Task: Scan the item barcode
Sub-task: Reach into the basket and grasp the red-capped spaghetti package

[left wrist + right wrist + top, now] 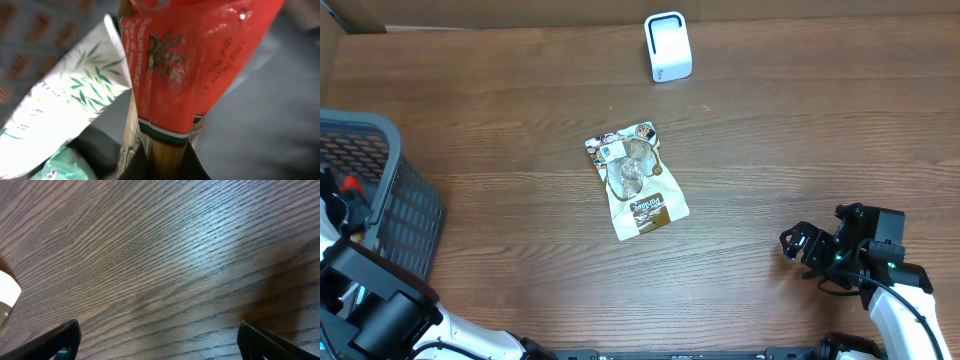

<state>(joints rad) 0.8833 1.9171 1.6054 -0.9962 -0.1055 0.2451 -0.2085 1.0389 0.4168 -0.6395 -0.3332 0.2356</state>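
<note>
The left gripper should rise next and open its fingers only higher up, and the spaghetti (190, 60) will be left lying in the grey basket beside the white tube.
In the left wrist view my left gripper (167, 167) is shut on a red pack of spaghetti (190, 60) marked durum wheat, its dark jaws pressed against both sides of the clear part right beside the red end. Overhead, this gripper is inside the grey basket (395, 180) at the far left, where only a bit of red (351, 185) shows. The white barcode scanner (668, 47) stands at the table's far edge. My right gripper (798, 245) rests open low over bare wood at the near right; its fingers (62, 340) stand wide apart with nothing between them.
A brown and white snack pouch (636, 180) lies flat in the middle of the table. In the basket beside the pasta lie a white tube with green bamboo leaves (65, 105) and a pale green pack (62, 167).
</note>
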